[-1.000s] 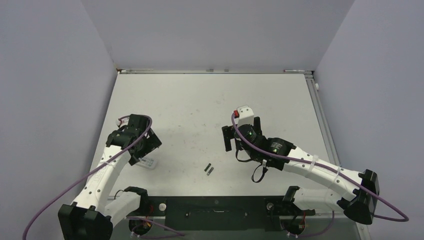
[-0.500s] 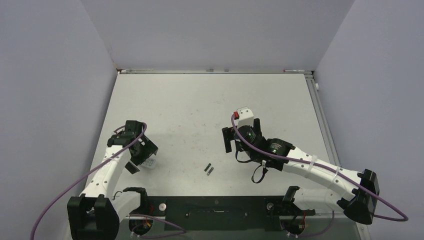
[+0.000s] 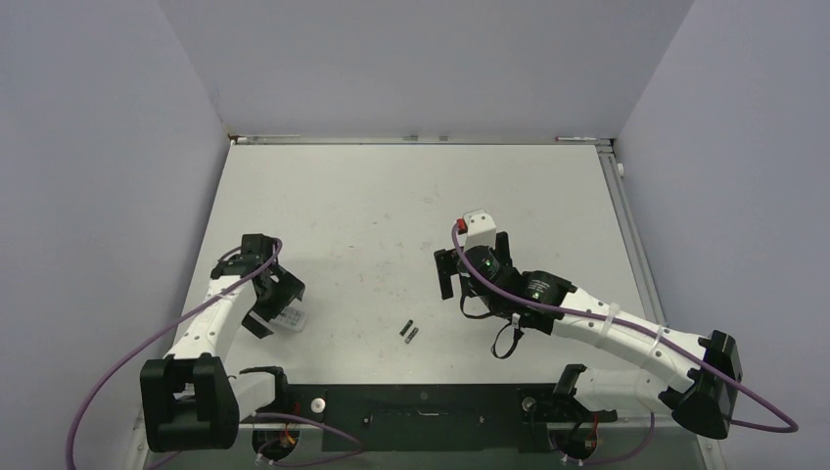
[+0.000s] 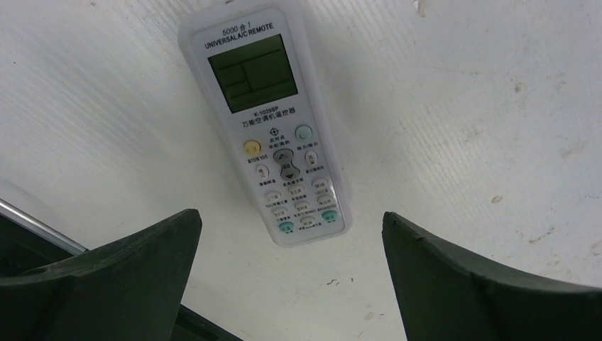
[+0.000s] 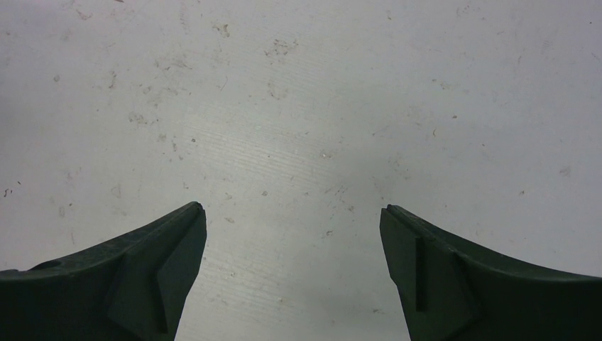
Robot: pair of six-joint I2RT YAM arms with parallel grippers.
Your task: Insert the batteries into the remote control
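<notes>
My left gripper moves down over the remote's button half [image 4: 293,177] next and closes on its long edges, since the open fingers still hover above the narrow body.
The white remote control [image 4: 273,121] lies button face up on the table, with a screen and small buttons. In the top view it [image 3: 291,318] shows partly under my left gripper [image 3: 266,310]. My left gripper [image 4: 291,217] is open and hovers over the remote's button end, touching nothing. The two batteries [image 3: 410,332] are slim dark cylinders lying side by side near the table's front middle. My right gripper [image 3: 474,264] is open and empty over bare table, right of and behind the batteries; its wrist view [image 5: 292,209] shows only tabletop.
The black base bar [image 3: 421,416] runs along the near edge. Grey walls close the left, back and right sides. Purple cables loop beside both arms.
My left arm has moved mainly down, and its gripper now hovers over the remote. The right arm, the batteries and the remote have not moved.
</notes>
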